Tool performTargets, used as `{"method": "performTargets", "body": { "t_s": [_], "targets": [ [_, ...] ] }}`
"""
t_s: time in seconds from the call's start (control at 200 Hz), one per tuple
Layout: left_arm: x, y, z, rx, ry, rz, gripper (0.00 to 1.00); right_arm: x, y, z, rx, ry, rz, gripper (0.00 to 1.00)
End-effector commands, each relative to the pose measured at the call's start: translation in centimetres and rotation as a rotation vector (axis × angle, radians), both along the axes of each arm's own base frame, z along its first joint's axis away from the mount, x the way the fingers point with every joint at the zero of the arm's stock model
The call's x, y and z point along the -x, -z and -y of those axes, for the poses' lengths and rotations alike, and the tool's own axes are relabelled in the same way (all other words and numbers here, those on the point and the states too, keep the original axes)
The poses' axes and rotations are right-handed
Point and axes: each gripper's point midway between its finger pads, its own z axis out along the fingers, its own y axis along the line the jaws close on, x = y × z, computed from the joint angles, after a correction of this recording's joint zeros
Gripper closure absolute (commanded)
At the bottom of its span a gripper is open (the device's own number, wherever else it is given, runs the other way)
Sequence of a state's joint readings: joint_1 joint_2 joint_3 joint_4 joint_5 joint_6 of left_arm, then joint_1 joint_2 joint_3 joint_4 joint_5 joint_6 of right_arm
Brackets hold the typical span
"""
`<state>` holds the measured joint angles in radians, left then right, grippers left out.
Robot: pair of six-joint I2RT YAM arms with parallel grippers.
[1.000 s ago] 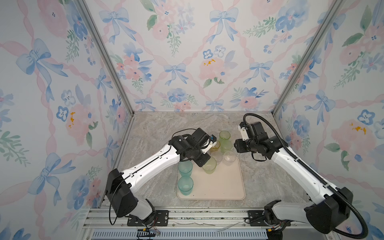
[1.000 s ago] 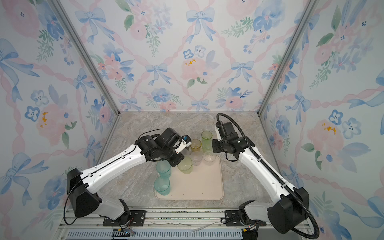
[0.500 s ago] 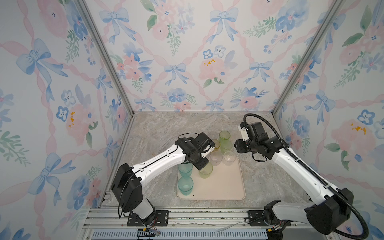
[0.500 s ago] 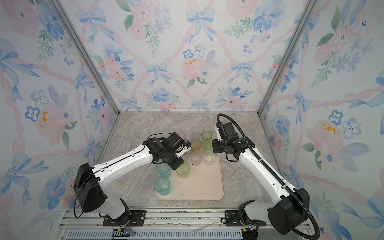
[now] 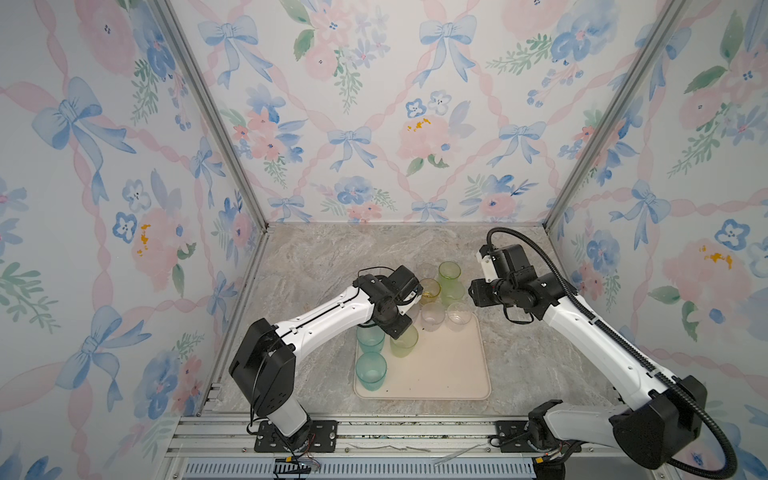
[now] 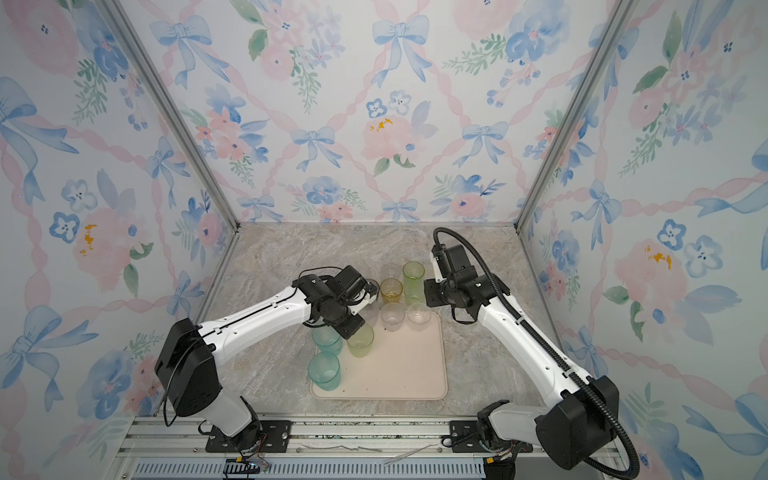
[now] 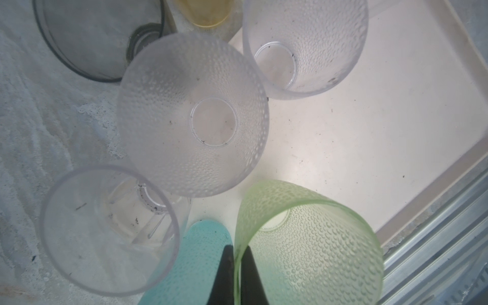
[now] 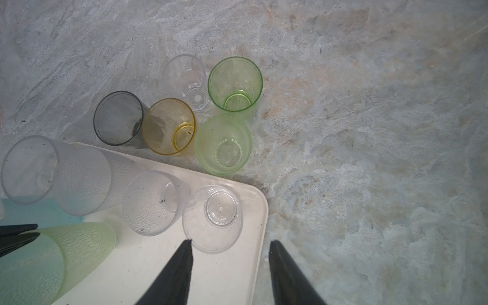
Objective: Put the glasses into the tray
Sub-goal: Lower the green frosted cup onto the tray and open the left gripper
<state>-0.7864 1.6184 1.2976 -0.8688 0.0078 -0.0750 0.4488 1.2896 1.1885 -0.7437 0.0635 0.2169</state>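
Observation:
The left gripper needs to lower the yellow-green glass onto the bare tray bottom (image 5: pixel 399 353) (image 7: pixel 276 219) beside the far teal glass and let go of the yellow-green glass's rim, because that part of the bottom is just below the gripper.
The cream tray (image 5: pixel 449 374) (image 6: pixel 409 376) lies front centre. My left gripper (image 7: pixel 237 253) (image 5: pixel 397 331) is shut on the rim of a yellow-green glass (image 7: pixel 311 237) (image 5: pixel 404 341), one finger inside and one outside, tilted over the tray's left part. Beside it are two teal glasses (image 5: pixel 370 338) (image 5: pixel 371 371). Two frosted clear glasses (image 8: pixel 154 202) (image 8: pixel 212 219) stand at the tray's far edge. An amber glass (image 8: pixel 169 126), a smoky grey one (image 8: pixel 117 117), two yellow-green ones (image 8: pixel 235 84) (image 8: pixel 223 144) and a tiny clear one (image 8: pixel 188 79) stand on the table behind it. My right gripper (image 8: pixel 229 247) (image 5: pixel 473 293) hangs open over the tray's far right corner, holding nothing.
Two more clear tumblers (image 7: pixel 192 116) (image 7: pixel 108 229) stand near the tray's far left corner under my left arm. Floral walls close off the marble table (image 5: pixel 332 257) on three sides. A metal rail (image 5: pixel 374 432) runs along the front edge.
My left gripper has carried the yellow-green glass a little toward the front, closer to the teal glasses. The right arm has stayed still.

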Motion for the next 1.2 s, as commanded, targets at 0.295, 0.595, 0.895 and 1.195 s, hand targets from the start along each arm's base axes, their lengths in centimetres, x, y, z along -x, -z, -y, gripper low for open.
{"method": "performTargets", "body": {
  "t_s": [0.295,0.595,0.895,1.195],
  "targets": [
    [-1.0,1.1,0.2,0.016,-0.008,0.0,1.0,0.0,1.0,-0.3,0.022,-0.017,-0.025,0.49],
    [-1.1,1.8,-0.2,-0.002,-0.013,-0.007,1.0,-0.2,1.2,-0.3,0.027,-0.016,-0.029,0.49],
    [-1.1,2.1,-0.4,-0.006,-0.015,-0.012,1.0,-0.2,1.4,-0.4,0.029,-0.019,-0.038,0.49],
    [-1.2,1.6,-0.7,-0.004,-0.023,0.006,0.98,-0.2,1.3,-0.4,0.025,-0.017,-0.035,0.49]
  ]
}}
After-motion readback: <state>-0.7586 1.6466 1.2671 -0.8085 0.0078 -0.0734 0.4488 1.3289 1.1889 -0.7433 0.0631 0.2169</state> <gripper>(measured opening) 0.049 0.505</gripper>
